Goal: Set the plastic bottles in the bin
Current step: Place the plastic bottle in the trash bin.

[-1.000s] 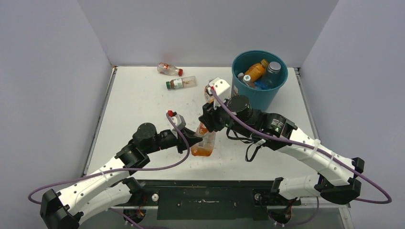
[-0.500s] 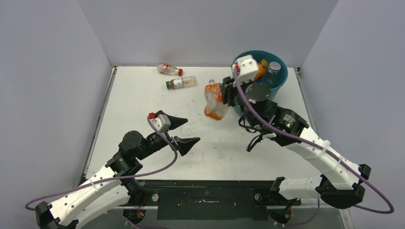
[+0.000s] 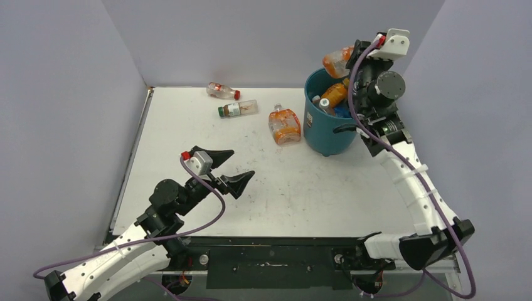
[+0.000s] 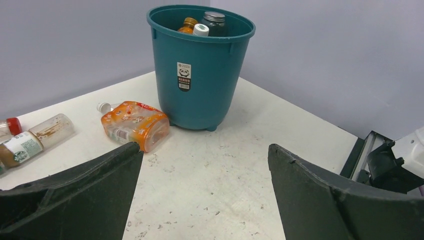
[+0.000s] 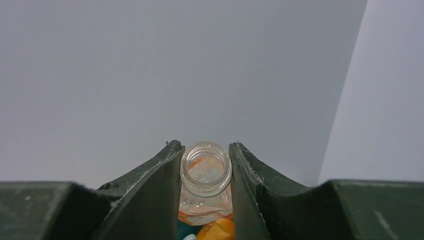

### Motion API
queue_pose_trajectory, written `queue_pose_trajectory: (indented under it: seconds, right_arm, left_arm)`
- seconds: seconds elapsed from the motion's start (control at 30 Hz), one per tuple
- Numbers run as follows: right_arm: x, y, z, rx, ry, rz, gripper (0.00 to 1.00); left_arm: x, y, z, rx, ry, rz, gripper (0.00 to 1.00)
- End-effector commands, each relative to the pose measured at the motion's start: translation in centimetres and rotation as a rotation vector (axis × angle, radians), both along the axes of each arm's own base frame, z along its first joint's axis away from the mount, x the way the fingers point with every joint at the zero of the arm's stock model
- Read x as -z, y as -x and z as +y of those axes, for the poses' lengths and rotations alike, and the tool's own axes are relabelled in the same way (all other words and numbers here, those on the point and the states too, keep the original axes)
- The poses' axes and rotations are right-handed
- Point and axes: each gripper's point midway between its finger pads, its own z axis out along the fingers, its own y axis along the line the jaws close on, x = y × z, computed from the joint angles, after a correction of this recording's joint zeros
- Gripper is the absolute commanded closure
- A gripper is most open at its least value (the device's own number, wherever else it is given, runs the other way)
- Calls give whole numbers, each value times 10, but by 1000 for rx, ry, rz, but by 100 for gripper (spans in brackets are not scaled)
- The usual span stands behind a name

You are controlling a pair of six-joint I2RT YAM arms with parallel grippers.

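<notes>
The crushed orange-labelled bottle is still above the bin's rim, so my right gripper should tip downward, go down into the teal bin's opening (image 3: 337,93) and let go.
My right gripper (image 3: 351,58) hangs high over the teal bin (image 3: 326,130), shut on the uncapped neck of a crushed orange-labelled plastic bottle (image 3: 337,61). In the right wrist view the clear neck (image 5: 206,174) sits pinched between both fingers. Several bottles (image 3: 337,93) lie inside the bin. Another crushed orange bottle (image 3: 284,126) lies on the table just left of the bin. Two more bottles, one red-capped (image 3: 223,91) and one green-capped (image 3: 238,108), lie at the back. My left gripper (image 3: 242,163) is open and empty over the near-left table.
In the left wrist view the bin (image 4: 200,75) stands ahead with the crushed orange bottle (image 4: 132,125) at its left foot and a brown-stained bottle (image 4: 37,137) further left. Grey walls enclose the table on three sides.
The left gripper let go of the orange bottle, opened and drew back to the near left. The right gripper carried that bottle from mid-table up over the bin.
</notes>
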Motion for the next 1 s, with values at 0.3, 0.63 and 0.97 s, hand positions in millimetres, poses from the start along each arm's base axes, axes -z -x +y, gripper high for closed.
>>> queue_pose_trajectory:
  seconds: [0.3,0.63,0.97]
  right_arm:
    - [92,-65,-44,-84,41,-46,95]
    - [150,-117,-14,-231,136,182,95]
    - [224,-121,2,-259,216,363,95]
  left_arm:
    - [-13,-7,7,-71,60,-18,4]
    - [-10,-8,5,-73,38,-14,4]
    - [-3,-12,1,-77,8,3,4]
